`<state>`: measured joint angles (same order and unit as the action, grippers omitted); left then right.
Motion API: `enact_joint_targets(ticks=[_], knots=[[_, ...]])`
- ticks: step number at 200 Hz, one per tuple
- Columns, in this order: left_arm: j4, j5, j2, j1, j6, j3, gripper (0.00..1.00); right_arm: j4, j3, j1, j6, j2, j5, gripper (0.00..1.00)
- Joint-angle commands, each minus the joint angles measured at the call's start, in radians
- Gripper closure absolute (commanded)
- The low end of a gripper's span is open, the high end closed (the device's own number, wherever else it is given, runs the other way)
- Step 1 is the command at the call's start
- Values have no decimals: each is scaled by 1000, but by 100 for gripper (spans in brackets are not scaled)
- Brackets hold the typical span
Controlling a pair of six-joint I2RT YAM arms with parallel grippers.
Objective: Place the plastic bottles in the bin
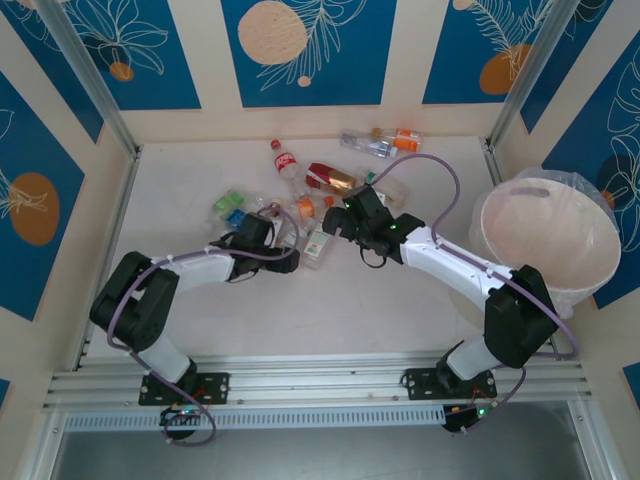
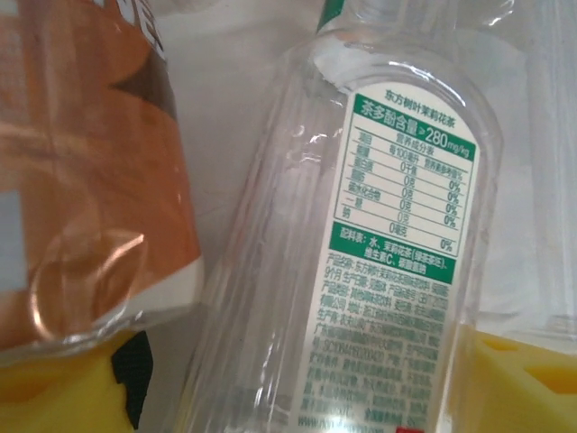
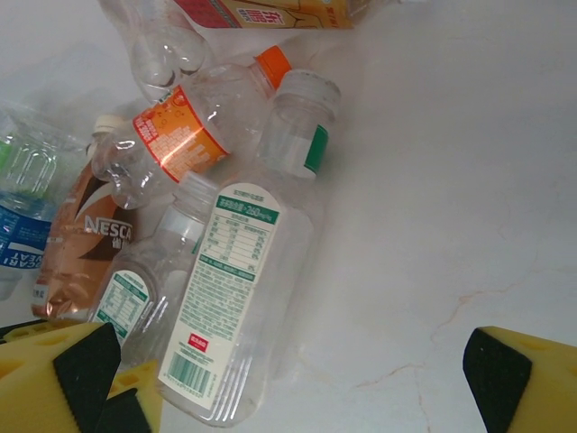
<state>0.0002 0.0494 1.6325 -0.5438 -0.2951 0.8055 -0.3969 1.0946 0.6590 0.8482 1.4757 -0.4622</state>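
Next, my right gripper tilts up to face the left gripper and closes around the clear bottle's end with the cap [image 3: 196, 191], because that gripper's pads flank only its body.
Several plastic bottles [image 1: 300, 190] lie in a loose heap at the middle of the white table. My left gripper [image 1: 295, 248] reaches into the heap from the left. In the left wrist view its yellow pads [image 2: 527, 379] stand on either side of a clear bottle with a green and white label [image 2: 361, 225]; a small gap shows on the left side, so the left gripper [image 2: 302, 397] is open around it. My right gripper [image 1: 345, 215] hangs open over the heap's right edge, and a similar green-labelled bottle [image 3: 243, 289] lies near its left finger [image 3: 63, 374]. The bin [image 1: 600, 250] stands at the right.
A brown Nescafe bottle [image 2: 90, 162] lies against the left finger. An orange-labelled bottle [image 3: 180, 135] and a blue-labelled one [image 3: 18, 244] lie in the heap. More bottles [image 1: 385, 142] rest near the back wall. Bare table [image 3: 451, 225] spreads under the right gripper.
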Motion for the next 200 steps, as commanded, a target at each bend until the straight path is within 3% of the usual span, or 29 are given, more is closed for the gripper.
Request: enact_joint_targets(ticks=[1, 29, 85, 104, 120, 161, 177, 200], knots=[[19, -57, 28, -31, 43, 37, 23, 10, -22, -8, 2, -43, -40, 0], [24, -81, 11, -53, 45, 31, 38, 17, -39, -17, -3, -64, -41, 0], [46, -83, -158, -55, 10, -62, 43, 109, -102, -46, 4, -129, 38, 1], [34, -20, -219, -55, -24, -52, 44, 202, -145, -50, -53, -166, 109, 2], [117, 44, -278, -56, -67, -86, 44, 255, -166, -64, -76, -192, 187, 2], [334, 175, -360, -55, -102, -169, 45, 571, -265, -140, 48, -223, 606, 1], [353, 254, -356, -55, -91, -167, 44, 635, -272, -139, 74, -224, 655, 2], [401, 348, -347, -58, -98, -168, 44, 612, -258, -136, 84, -215, 617, 2]])
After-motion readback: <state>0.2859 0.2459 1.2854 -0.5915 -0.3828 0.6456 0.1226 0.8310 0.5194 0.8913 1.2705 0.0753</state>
